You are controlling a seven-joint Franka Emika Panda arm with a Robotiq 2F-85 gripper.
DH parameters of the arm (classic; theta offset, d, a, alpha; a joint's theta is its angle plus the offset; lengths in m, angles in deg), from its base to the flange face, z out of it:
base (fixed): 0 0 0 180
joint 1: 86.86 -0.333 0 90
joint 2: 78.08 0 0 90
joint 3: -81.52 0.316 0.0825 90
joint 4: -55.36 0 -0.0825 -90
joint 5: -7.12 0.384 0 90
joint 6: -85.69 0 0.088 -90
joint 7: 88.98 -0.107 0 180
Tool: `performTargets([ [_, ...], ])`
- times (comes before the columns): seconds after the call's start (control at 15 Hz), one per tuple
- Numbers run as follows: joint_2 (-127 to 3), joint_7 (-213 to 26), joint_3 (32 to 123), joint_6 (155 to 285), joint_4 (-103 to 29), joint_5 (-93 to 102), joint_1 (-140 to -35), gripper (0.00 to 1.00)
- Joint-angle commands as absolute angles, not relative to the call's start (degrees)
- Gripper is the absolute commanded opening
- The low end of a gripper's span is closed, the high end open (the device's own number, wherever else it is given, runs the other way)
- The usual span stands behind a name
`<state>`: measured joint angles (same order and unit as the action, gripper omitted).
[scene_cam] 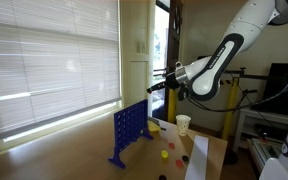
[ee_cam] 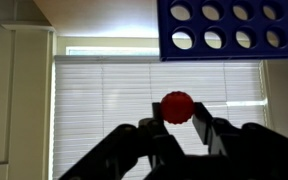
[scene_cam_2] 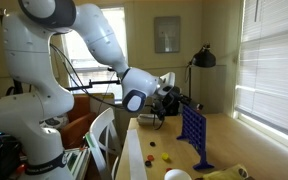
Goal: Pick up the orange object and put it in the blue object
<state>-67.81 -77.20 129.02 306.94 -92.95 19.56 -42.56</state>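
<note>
My gripper lowers toward the grid's top edge's cup-side end (scene_cam: 144, 102) (ee_cam: 183, 57) just below it next and releases, because a gap still shows between token and grid.
In the wrist view my gripper (ee_cam: 178, 112) is shut on the orange object (ee_cam: 178, 105), a small round orange-red token pinched edge-on between the two black fingertips. The blue object (ee_cam: 234, 28), an upright grid of round holes, fills the top right of that view, a little beyond the token. In both exterior views the gripper (scene_cam: 150, 87) (scene_cam_2: 189, 103) hangs in the air just above the top edge of the blue grid (scene_cam: 127, 132) (scene_cam_2: 194, 130), which stands on the wooden table. The held token shows there as a small red spot at the fingertips.
A white paper cup (scene_cam: 183, 124) stands on the table beyond the grid. Loose tokens lie beside the grid, in yellow (scene_cam: 165, 154), red and black. A window with closed blinds (scene_cam: 44, 60) runs along the table's far side.
</note>
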Motion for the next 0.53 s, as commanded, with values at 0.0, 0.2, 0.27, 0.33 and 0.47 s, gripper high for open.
performTargets([
  [0.0, -70.2, -82.2, 117.5, 306.2, -93.3, 16.0, -52.7, 0.35],
  [0.2, -68.8, -81.2, 110.6, 307.9, -92.6, 16.6, -59.5, 0.1],
  [0.27, -67.2, -76.6, 116.7, 309.2, -92.2, 21.1, -54.5, 0.1],
  [0.33, -68.1, -80.5, 103.8, 309.2, -92.3, 18.8, -66.7, 0.1],
  [0.47, -66.5, -77.7, 111.0, 310.3, -92.0, 21.2, -61.0, 0.1],
])
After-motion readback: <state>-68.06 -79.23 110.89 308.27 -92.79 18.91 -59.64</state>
